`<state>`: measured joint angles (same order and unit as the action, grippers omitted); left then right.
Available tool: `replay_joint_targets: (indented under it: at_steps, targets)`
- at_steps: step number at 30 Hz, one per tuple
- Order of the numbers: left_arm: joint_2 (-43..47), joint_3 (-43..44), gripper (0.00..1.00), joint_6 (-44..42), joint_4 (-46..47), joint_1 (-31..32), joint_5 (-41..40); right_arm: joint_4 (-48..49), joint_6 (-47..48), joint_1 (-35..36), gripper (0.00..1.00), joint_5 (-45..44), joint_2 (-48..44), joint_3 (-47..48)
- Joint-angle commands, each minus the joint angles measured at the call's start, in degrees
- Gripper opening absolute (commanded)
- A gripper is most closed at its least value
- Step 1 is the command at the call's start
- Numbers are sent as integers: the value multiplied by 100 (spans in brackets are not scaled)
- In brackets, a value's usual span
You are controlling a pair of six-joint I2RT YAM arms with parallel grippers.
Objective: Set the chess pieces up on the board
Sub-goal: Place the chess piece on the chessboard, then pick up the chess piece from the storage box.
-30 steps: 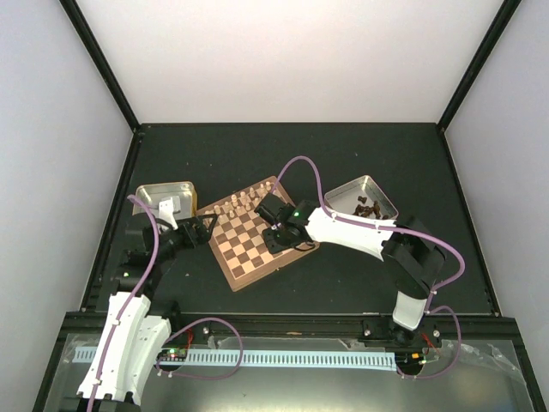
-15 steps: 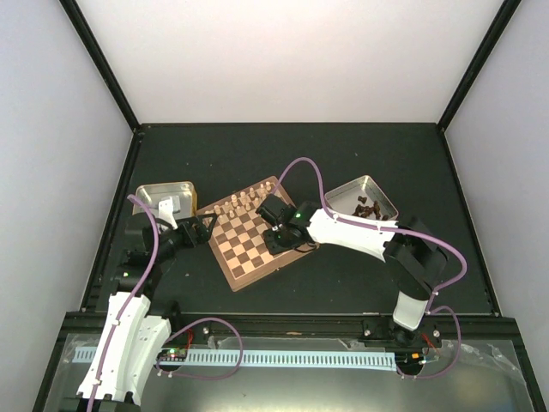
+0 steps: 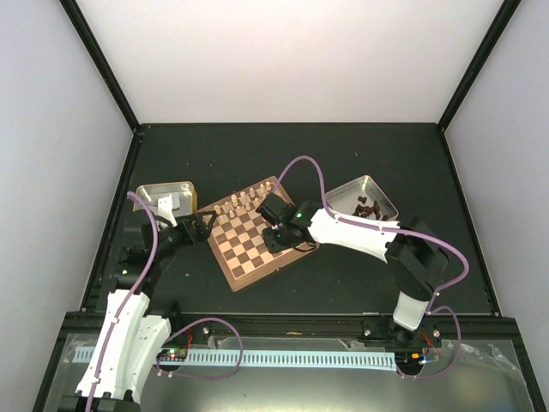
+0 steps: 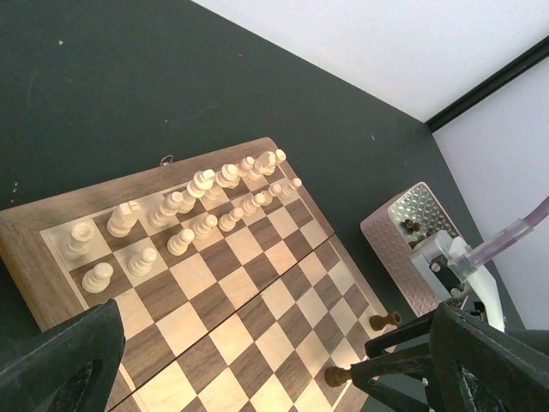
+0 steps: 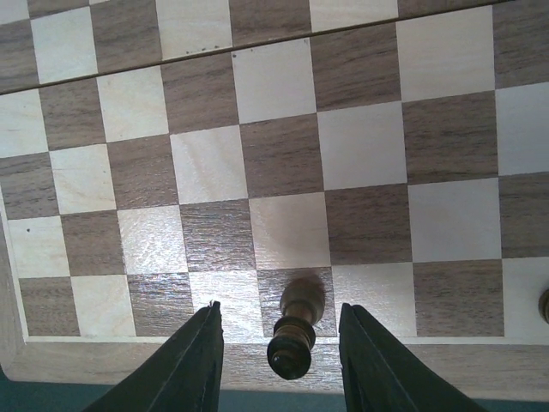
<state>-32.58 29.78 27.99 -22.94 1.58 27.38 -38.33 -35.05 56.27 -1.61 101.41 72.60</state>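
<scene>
My right gripper rises off the board [image 3: 250,251] next, crosses to the silver tin and lowers to close on a dark piece, as some still lie there.
The board [image 3: 250,251] lies tilted at the table's middle. Cream chess pieces [image 4: 197,206] stand in two rows along its far side. One dark piece [image 5: 296,330] stands on an edge-row dark square, between my right gripper's open fingers [image 5: 193,360], which do not touch it. A second dark piece [image 4: 383,320] stands farther along that edge row. My right gripper [image 3: 273,240] hovers low over the board's front edge. My left gripper [image 3: 204,228] is open and empty beside the board's left corner, its fingers [image 4: 60,360] spread wide.
A silver tin with pinkish sides [image 3: 364,197] holding several dark pieces stands right of the board. A gold-sided tin [image 3: 165,199] stands at the left, behind my left arm. Black frame rails border the dark table.
</scene>
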Motion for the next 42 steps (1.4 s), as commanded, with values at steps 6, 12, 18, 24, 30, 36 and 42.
replay_joint_targets:
  at_steps: [6, 12, 18, 24, 30, 36, 42]
  targets:
    - [-52, 230, 99, -65, -1, 15, -34, 126, 58, 33, 39, -68, -71, 27]
    - [-125, 213, 99, 25, 48, 4, -29, 29, 147, 29, 39, -33, 3, -80]
    - [-177, 208, 99, 49, 60, 16, 16, 12, 220, 31, 35, 67, 97, -115]
    - [-162, 204, 99, 41, 27, 9, 38, -7, 226, 32, 32, 41, 151, -81]
    - [-162, 245, 99, 30, 69, 9, 31, 111, 264, 33, 41, 90, -160, -70]
    - [-209, 337, 99, -73, 170, 11, 4, 277, 83, -302, 43, -116, -839, -183]
    - [-342, 449, 99, -348, 454, 12, 62, 242, 23, -1488, 43, -776, -1824, -849]
